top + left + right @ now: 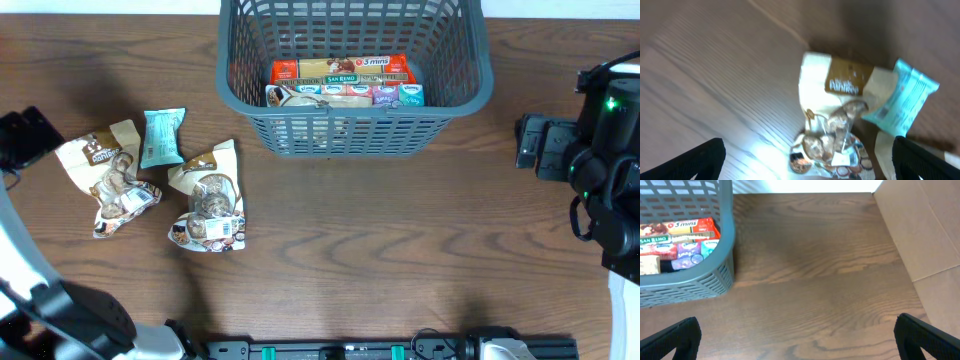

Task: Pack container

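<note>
Next, my left gripper moves to its right in the overhead view and down to the nearer cream-and-brown snack bag, onto its clear window (117, 177) (837, 120).
The dark grey lattice basket (350, 135) stands at the back centre of the table and holds a red San Remo packet (340, 70) and several small packets. Two cream-and-brown snack bags (105, 175) (208, 198) and a teal packet (162, 136) lie on the table at the left. My left gripper (25, 138) is open above the left bag (835, 115), with the teal packet (905, 100) beside it. My right gripper (535, 145) is open and empty over bare table to the right of the basket (715, 287).
A cardboard wall (925, 225) stands along the table's right side. Arm bases and a rail sit at the front edge (380, 350). The wooden table (400, 250) lies in front of the basket.
</note>
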You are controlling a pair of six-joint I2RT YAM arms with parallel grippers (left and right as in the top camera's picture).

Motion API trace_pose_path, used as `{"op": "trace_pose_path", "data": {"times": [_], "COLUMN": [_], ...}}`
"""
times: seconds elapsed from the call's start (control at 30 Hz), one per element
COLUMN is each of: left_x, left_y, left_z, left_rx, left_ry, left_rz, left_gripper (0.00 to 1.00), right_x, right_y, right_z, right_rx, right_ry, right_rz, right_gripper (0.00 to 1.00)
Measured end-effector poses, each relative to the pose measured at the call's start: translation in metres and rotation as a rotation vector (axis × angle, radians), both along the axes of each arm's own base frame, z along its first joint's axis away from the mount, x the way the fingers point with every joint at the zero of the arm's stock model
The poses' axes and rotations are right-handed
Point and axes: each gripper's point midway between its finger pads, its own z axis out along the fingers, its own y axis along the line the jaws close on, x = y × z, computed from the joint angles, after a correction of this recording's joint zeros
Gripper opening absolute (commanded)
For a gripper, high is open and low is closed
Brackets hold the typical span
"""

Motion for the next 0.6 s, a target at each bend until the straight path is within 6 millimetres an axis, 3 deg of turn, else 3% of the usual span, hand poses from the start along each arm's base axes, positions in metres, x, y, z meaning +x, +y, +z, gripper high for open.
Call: {"op": "trace_pose_path", "data": {"times": [0.13, 0.3, 0.6], "left_x": [0.007, 0.011, 0.028], "left_y": [-0.003, -0.007, -0.033], "left_z": [-0.045, -0.088, -0.121], "left_rx": [-0.104, -0.199, -0.259], "left_ry": [0.092, 0.17, 0.225], "left_rz": [-0.03, -0.052, -0.205], "left_gripper": [0.99, 0.99, 0.99], "right_x": [0.002, 0.002, 0.01], "right_y": [0.001, 0.001, 0.007], "right_z": [-0.002, -0.003, -0.011], "right_rx": [0.002, 0.003, 0.028], "right_ry": [0.008, 0.009, 0.037], "right_rz": [0.002, 0.004, 0.03], "right_gripper": [0.99, 0.99, 0.99]}}
